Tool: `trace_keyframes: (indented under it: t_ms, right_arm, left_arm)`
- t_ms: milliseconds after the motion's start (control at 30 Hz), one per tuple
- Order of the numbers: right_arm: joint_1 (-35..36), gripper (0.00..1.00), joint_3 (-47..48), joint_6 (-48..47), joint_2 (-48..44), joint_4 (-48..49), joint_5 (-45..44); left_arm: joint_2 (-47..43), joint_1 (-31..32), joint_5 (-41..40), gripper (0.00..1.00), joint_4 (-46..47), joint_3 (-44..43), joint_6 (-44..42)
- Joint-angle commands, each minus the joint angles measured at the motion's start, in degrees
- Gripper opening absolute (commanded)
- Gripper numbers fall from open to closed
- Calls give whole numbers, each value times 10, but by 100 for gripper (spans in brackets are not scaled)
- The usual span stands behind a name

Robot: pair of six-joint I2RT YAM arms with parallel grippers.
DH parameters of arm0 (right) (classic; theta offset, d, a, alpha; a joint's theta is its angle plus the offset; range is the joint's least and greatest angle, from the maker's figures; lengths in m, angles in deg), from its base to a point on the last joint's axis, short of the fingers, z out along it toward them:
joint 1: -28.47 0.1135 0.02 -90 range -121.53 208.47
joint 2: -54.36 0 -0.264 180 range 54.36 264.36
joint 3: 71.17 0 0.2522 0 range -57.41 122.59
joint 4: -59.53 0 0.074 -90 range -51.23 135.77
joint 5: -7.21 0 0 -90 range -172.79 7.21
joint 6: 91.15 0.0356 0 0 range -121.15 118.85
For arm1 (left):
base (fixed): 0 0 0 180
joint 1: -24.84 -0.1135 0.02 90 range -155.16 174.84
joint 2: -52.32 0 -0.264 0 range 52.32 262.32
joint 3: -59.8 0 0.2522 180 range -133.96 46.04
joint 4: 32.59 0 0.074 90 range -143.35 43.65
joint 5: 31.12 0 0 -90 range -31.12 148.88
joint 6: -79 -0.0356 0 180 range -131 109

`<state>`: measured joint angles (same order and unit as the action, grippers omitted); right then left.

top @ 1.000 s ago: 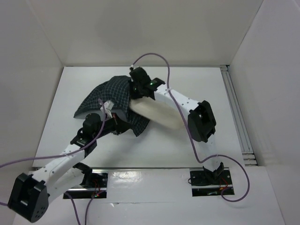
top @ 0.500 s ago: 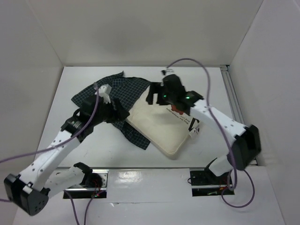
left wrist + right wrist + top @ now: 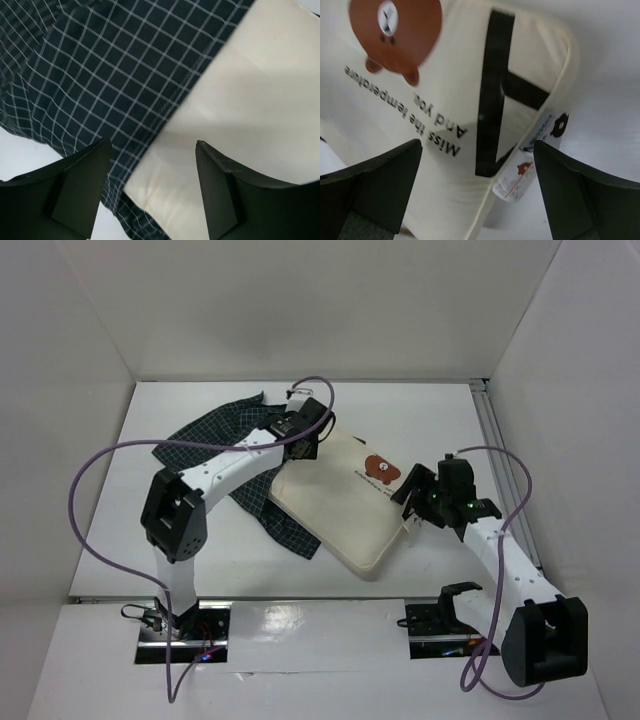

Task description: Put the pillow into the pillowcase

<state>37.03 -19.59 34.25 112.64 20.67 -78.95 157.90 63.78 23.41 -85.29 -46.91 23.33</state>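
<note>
I need to lower my left gripper first, turning it as it shifts toward the bear print, so it can close on the pillowcase's edge across the cream pillow.
The cream pillow (image 3: pixel 340 510) lies flat mid-table, its brown bear print (image 3: pixel 381 468) facing up. The dark checked pillowcase (image 3: pixel 222 440) is spread at its left. In the left wrist view the pillowcase (image 3: pixel 115 75) overlaps the pillow's (image 3: pixel 250 100) edge and also shows beneath its corner. My left gripper (image 3: pixel 306 443) hovers open over that seam, and its jaws (image 3: pixel 152 145) hold nothing. My right gripper (image 3: pixel 413 502) stands open at the pillow's right corner. Its wrist view shows the open right gripper (image 3: pixel 477 145) above the bear print (image 3: pixel 395 30), a black strap (image 3: pixel 492 100) and a paper tag (image 3: pixel 520 175).
White walls enclose the table on three sides. A metal rail (image 3: pixel 505 480) runs along the right edge. Purple cables (image 3: pixel 100 465) loop off both arms. The arm bases (image 3: pixel 445 625) sit at the near edge.
Both grippers have opened and let go. The left arm swung up to the pillow's far left corner. The right arm drew back to the pillow's right corner, and the pillow now lies flat.
</note>
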Motion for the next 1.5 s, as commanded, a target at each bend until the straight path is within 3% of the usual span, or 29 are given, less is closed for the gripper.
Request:
trace_keyframes:
  t_ms: [0, 233, 400, 500, 533, 567, 633, 733, 800, 833, 867, 967, 1000, 1133, 1233, 1300, 1467]
  right_arm:
    - [-18, 100, -45, 33, -32, 36, 107]
    - [-18, 100, -81, 54, -38, 77, 141]
    - [-18, 100, -92, 54, -26, 87, 147]
    - [-18, 100, -103, 49, -15, 104, 153]
    - [-18, 100, -113, 43, -5, 112, 158]
    - [-18, 100, -118, 43, 1, 129, 165]
    - [-18, 100, -137, 43, 22, 155, 180]
    - [-4, 97, -150, 49, 60, 218, 198]
    - [3, 82, -150, 55, 74, 262, 203]
    - [14, 56, -150, 62, 79, 275, 210]
    - [19, 39, -137, 68, 79, 292, 210]
    - [38, 0, -40, 55, 92, 278, 205]
    - [45, 0, -7, 48, 92, 246, 200]
    - [95, 0, 116, 24, 48, 156, 156]
    - [126, 0, 108, 32, -10, 133, 129]
    - [152, 0, 39, 65, -17, 184, 113]
    - [224, 0, -86, 126, 23, 289, 84]
  left_arm:
    - [61, 3, -85, 81, -46, -69, -35]
    - [175, 3, -102, 81, -64, -159, -67]
    - [222, -14, -116, 70, -90, -214, -75]
    - [222, -20, -121, 46, -90, -219, -69]
    - [222, -20, -121, 35, -90, -219, -69]
    - [222, -20, -121, 17, -90, -224, -76]
    - [222, -26, -114, 2, -90, -236, -87]
    - [237, -26, -95, 0, -97, -250, -111]
    - [237, -26, -67, 0, -102, -257, -111]
    - [229, -12, -52, 0, -102, -257, -117]
    - [211, -5, -30, 0, -97, -252, -130]
    - [165, 35, 113, 0, -70, -247, -159]
    - [130, 44, 219, 0, -62, -247, -164]
    - [6, 54, 443, 0, 15, -214, -120]
    - [-34, 61, 460, 0, 29, -177, -86]
    - [-23, 61, 444, 0, 21, -177, -62]
    - [72, 55, 314, 0, -67, -225, -38]
